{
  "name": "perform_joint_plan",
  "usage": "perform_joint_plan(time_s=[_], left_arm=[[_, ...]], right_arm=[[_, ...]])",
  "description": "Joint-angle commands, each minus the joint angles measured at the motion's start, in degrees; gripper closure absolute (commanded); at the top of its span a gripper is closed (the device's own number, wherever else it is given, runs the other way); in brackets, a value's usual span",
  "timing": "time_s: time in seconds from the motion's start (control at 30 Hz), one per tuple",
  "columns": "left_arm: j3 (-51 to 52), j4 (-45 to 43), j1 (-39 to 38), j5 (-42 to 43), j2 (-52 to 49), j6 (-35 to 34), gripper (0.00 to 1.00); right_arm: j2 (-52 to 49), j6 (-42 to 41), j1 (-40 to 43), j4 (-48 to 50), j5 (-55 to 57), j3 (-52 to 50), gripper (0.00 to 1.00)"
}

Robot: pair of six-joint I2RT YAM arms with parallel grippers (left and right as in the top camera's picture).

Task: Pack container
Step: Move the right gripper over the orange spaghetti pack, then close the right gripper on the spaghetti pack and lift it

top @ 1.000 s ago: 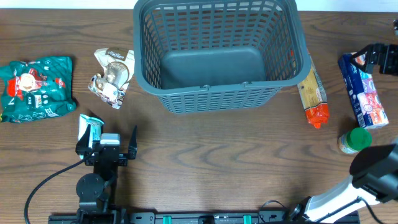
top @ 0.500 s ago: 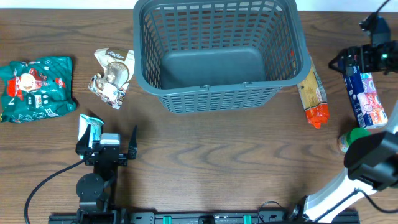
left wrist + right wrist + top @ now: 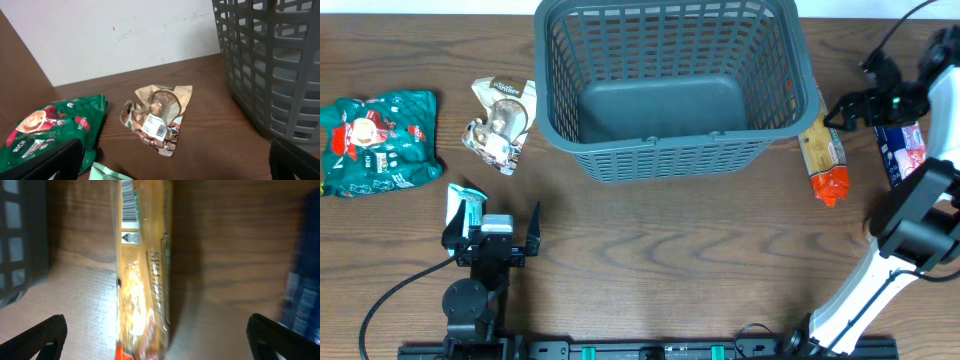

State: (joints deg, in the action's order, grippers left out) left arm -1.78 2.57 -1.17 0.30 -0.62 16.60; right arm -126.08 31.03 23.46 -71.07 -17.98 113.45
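My right gripper has the long orange-tan packet lengthwise between its spread fingers, so I will lower it astride the packet's middle beside the basket's side and close.
The container, a large dark grey slotted basket, stands empty at the back centre; its side shows in the left wrist view. My right gripper is open, hovering above a long orange-tan packet beside the basket's right wall; the packet lies between the spread fingers in the right wrist view. My left gripper is open and empty, resting low at the front left next to a pale green packet.
A green snack bag lies at far left, also in the left wrist view. A crumpled brown-white pouch lies left of the basket. A blue packet lies at far right.
My right gripper has moved left from above the blue packet to above the orange-tan packet by the basket. The left arm has not moved.
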Motion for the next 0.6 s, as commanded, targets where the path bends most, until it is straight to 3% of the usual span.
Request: perform_joint_plan(time_s=[0.0, 0.27, 0.57], left_arm=[[1.55, 1.4, 0.35, -0.04, 0.39, 0.72, 0.01], [1.55, 1.4, 0.35, -0.04, 0.39, 0.72, 0.01], [1.55, 1.4, 0.35, -0.04, 0.39, 0.72, 0.01]], right_arm=[[-0.37, -1.88, -3.54, 4.0, 0.0, -5.68, 0.01], [-0.37, -9.7, -8.68, 16.39, 8.24, -17.66, 0.01], [-0.37, -11.56, -8.68, 18.01, 10.03, -18.49, 0.01]])
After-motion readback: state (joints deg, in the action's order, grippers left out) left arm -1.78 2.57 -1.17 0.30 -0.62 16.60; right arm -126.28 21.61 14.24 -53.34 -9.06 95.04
